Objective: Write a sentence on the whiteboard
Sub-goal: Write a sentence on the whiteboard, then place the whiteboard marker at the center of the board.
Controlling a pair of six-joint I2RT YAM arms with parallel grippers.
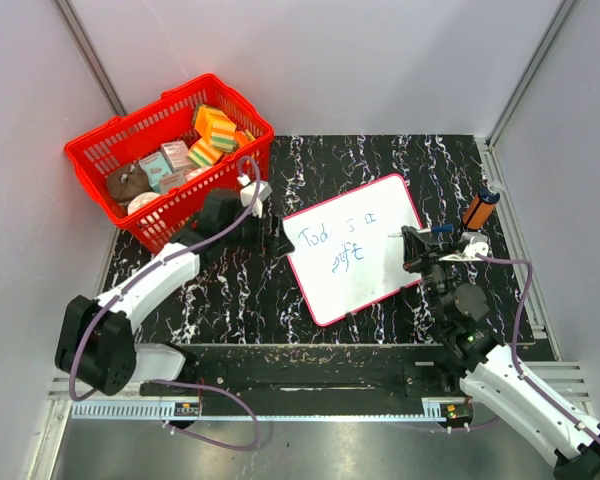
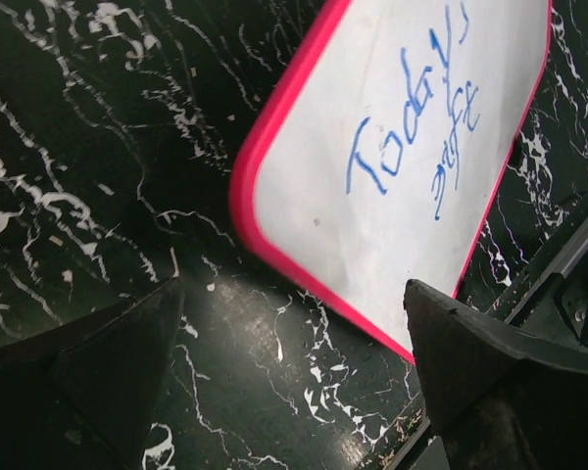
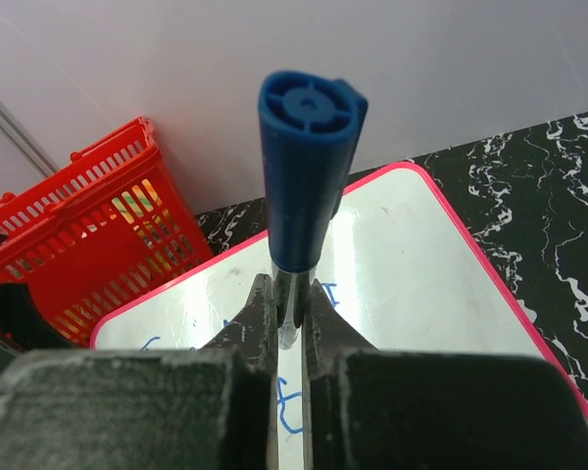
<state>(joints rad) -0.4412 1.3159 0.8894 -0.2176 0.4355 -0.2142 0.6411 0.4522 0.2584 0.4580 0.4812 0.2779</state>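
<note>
My right gripper next draws back, lowers and releases the marker (image 3: 309,166) on the bare black table by the board's near edge, as that's below and back.
The whiteboard (image 1: 370,275) lies tilted on the black marbled table, white with a red-pink rim. The sentence (image 1: 330,245) is blue handwriting, "Today" over a second short word. My right gripper (image 1: 410,252) is at the board's right edge, shut on a blue marker (image 3: 309,166) that lies with its tip pointing left above the board (image 3: 412,264). My left gripper (image 1: 278,238) is open and empty at the board's left edge. In the left wrist view, the open gripper (image 2: 292,299) is low over the table beside the board's corner (image 2: 372,255), with the writing (image 2: 412,127) beyond.
A red basket (image 1: 110,150) with sponges and small boxes stands at the back left, close behind my left arm; it also shows in the right wrist view (image 3: 88,245). An orange-and-black cylinder (image 1: 480,208) lies right of the board. Walls close in on the left, back and right.
</note>
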